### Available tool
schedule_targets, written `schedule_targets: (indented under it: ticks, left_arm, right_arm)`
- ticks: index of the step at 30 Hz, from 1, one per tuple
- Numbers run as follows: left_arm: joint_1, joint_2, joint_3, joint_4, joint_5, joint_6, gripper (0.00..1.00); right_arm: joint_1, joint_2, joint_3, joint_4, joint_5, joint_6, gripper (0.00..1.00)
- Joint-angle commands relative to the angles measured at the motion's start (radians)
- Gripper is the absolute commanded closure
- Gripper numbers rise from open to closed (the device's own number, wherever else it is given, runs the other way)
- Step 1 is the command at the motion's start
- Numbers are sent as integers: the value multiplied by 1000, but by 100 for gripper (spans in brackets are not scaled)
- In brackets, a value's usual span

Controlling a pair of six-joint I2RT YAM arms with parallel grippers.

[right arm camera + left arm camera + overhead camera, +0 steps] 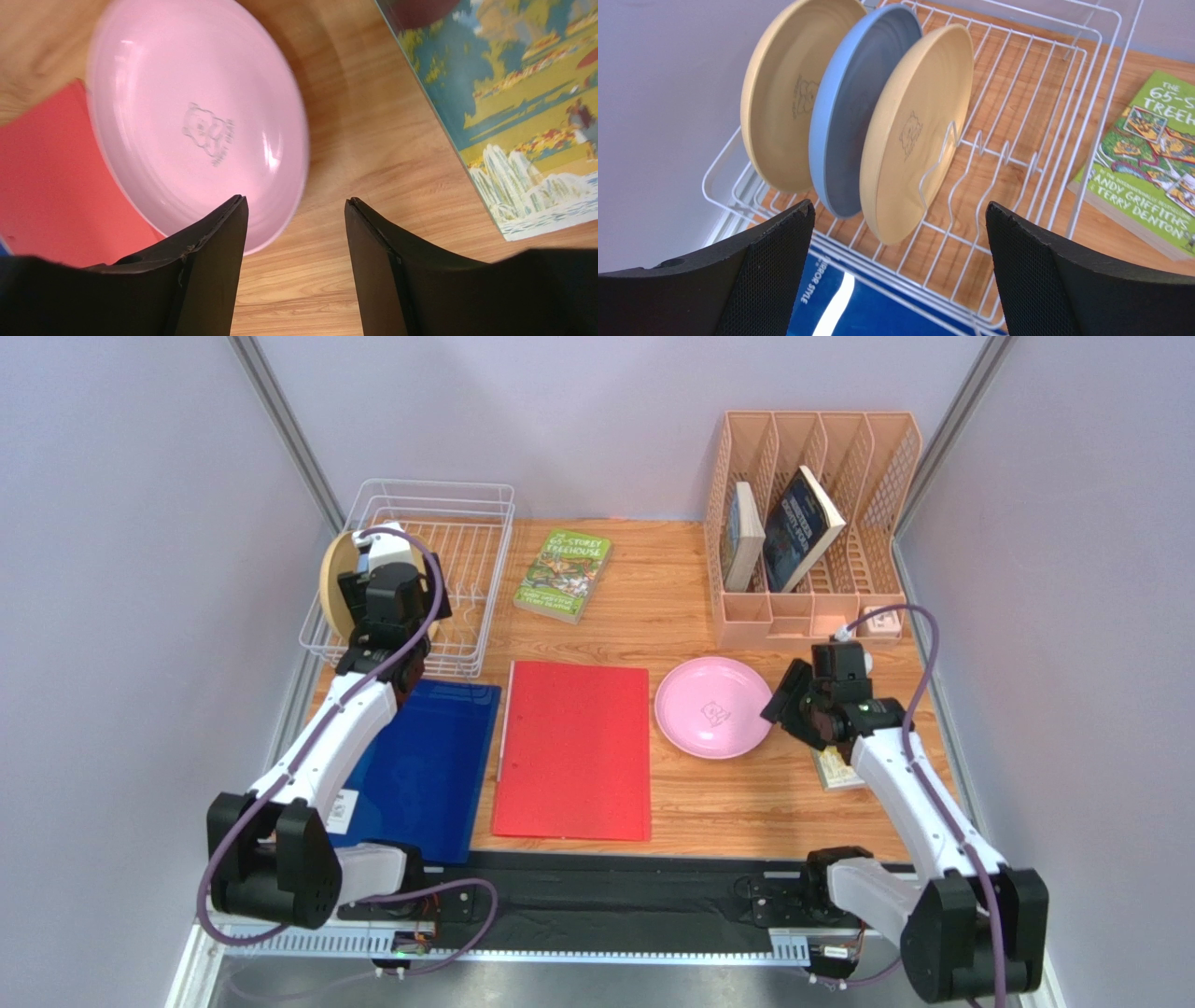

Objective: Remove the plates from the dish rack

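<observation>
My left gripper should next lower astride the second tan plate's near rim, then close.
In the white wire dish rack [470, 546] [1046, 133] at the back left, three plates stand on edge: a tan plate [784, 91], a blue plate [854, 119] and a second tan plate [920, 126]. My left gripper [382, 609] [899, 217] hangs open over the rack's near edge, just in front of those plates, touching none. A pink plate [711, 706] [189, 119] lies flat on the table right of centre. Open and empty, my right gripper [788, 703] [295, 203] hovers at the pink plate's right rim.
A red folder [575, 749] and a blue folder [421, 770] lie in front. There is a green book [563, 574] beside the rack, a peach organiser [814, 532] with books at back right, and another book [519, 105] under my right arm.
</observation>
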Motion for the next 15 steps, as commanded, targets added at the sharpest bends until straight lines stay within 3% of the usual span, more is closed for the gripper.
schedule_targets:
  ticks: [1,13,15]
  left_arm:
    - [34,68,69,123,-42,61,5]
    - [92,267,91,242,-15,55,28]
    - [93,289,106,238,-36,53,38]
  right_arm:
    - [-3,-94,94,-25,38,-49,41]
    - [-3,-7,168,-2,26,-69,41]
    - [-3,17,167,10,20,-70,41]
